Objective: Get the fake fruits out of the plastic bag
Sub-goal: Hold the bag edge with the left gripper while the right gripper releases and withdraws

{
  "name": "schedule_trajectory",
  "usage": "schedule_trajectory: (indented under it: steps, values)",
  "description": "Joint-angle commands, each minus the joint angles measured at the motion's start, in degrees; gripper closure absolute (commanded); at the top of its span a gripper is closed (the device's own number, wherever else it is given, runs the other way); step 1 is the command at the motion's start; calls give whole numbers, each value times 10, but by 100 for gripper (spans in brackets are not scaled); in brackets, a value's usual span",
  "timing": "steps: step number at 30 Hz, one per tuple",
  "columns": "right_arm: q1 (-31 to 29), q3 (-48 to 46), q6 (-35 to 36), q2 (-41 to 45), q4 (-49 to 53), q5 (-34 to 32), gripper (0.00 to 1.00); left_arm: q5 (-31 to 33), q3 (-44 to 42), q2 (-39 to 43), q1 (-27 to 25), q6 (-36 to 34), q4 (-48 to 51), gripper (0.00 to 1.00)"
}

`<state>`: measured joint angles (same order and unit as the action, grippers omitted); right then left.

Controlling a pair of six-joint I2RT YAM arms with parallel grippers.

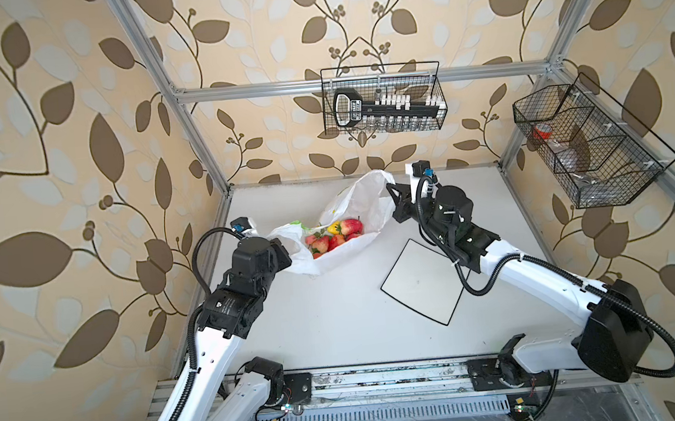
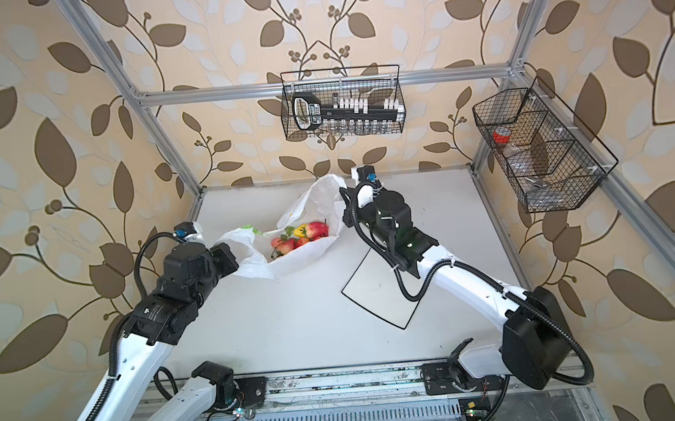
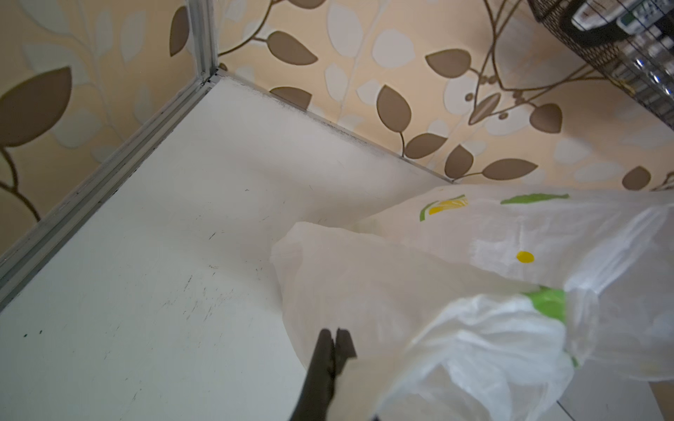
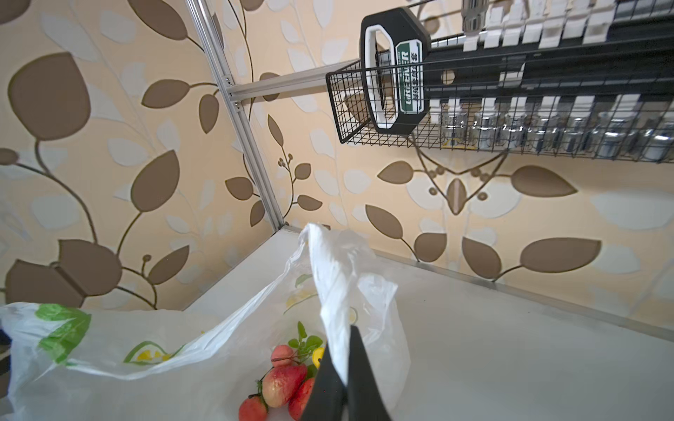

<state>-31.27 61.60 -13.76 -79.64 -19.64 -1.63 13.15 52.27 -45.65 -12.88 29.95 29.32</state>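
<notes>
Next, my right gripper will draw away from the left gripper to widen the bag's opening, then release the twisted white handle strip (image 1: 387, 178) (image 4: 334, 308), which lies between its fingers.
The plastic bag (image 1: 352, 206) (image 2: 310, 205) lies at the back middle of the table, its mouth stretched wide between my two grippers. Inside it sit the fake fruits (image 1: 332, 237) (image 2: 298, 236): red strawberries, a yellow lemon (image 4: 318, 355), pinkish peaches (image 4: 282, 382) and a green sprig (image 4: 304, 340). My left gripper (image 1: 285, 255) (image 3: 335, 333) is shut on the bag's left edge, with film draped over one finger. My right gripper (image 1: 393, 202) (image 4: 344, 350) is shut on a twisted white handle strip of the bag (image 4: 328, 284), held up above the fruits.
A square white plate with a black rim (image 1: 414, 296) (image 2: 381, 299) lies on the table partly under my right arm. A black wire basket (image 1: 384, 99) hangs on the back rail, and another wire basket (image 1: 588, 143) on the right frame. Aluminium posts stand at the table's back corners.
</notes>
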Motion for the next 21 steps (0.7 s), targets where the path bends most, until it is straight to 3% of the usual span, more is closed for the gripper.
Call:
schedule_trajectory:
  steps: [1,7,15,21]
  values:
    - [43,32,-56,-22,-2,62,100,-70,-9,4,41,40,-81,100]
    - [109,64,-109,-68,21,115,100,-116,-15,-17,85,66,-152,100]
    - [118,45,-111,-80,29,99,100,-278,-63,9,78,59,-189,100]
    - [119,-30,-120,-34,4,74,100,-376,-119,23,48,40,-259,100]
